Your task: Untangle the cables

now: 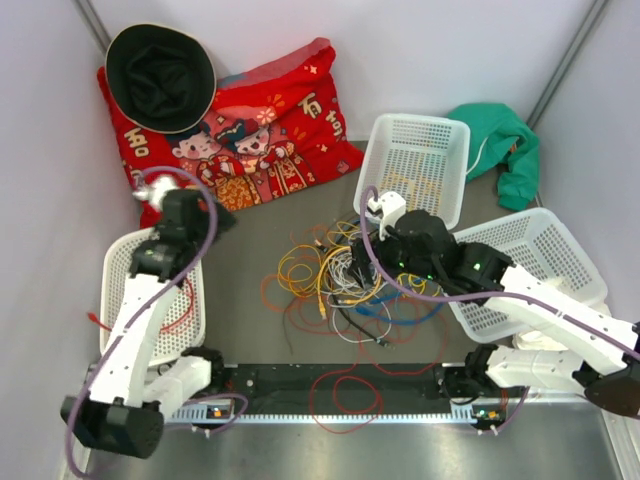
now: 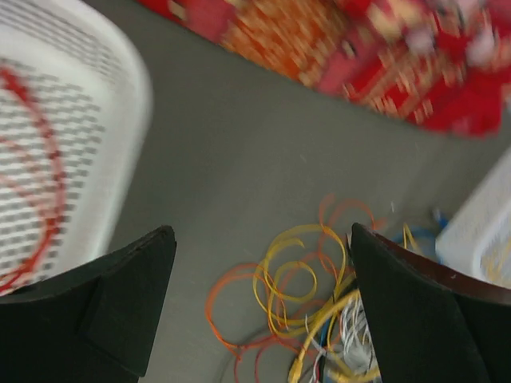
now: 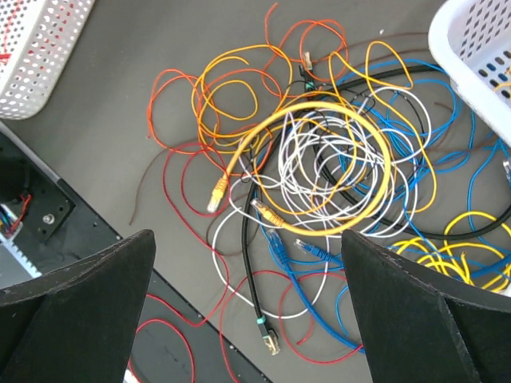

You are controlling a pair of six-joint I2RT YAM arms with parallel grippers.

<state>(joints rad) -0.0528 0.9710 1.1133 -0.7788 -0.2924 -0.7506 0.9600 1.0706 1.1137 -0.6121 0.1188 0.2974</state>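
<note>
I need to swing my left gripper across and down onto the yellow cable by the white coil next, because the cable is below and to the right in the top view.
The cables (image 1: 340, 275) lie in a tangled heap of yellow, orange, red, white, blue and black loops at the middle of the grey table. My right gripper (image 1: 385, 255) hangs open above the heap. In the right wrist view its wide jaws (image 3: 247, 311) frame a black cable (image 3: 251, 271) and a blue one (image 3: 319, 287), with a thick yellow loop (image 3: 375, 152) beyond. My left gripper (image 1: 200, 215) stands open and empty beside the left basket (image 1: 120, 270). From the left wrist (image 2: 263, 303), orange and yellow loops (image 2: 303, 279) lie below. One red cable (image 2: 48, 199) lies in that basket (image 2: 104, 72).
A white basket (image 1: 415, 160) at the back holds a few yellow wires. Another white basket (image 1: 540, 250) stands at the right under my right arm. A red cushion (image 1: 260, 130) with a black hat (image 1: 160, 75) lies at the back left, green cloth (image 1: 505, 140) at the back right. A red wire (image 1: 345, 395) crosses the front rail.
</note>
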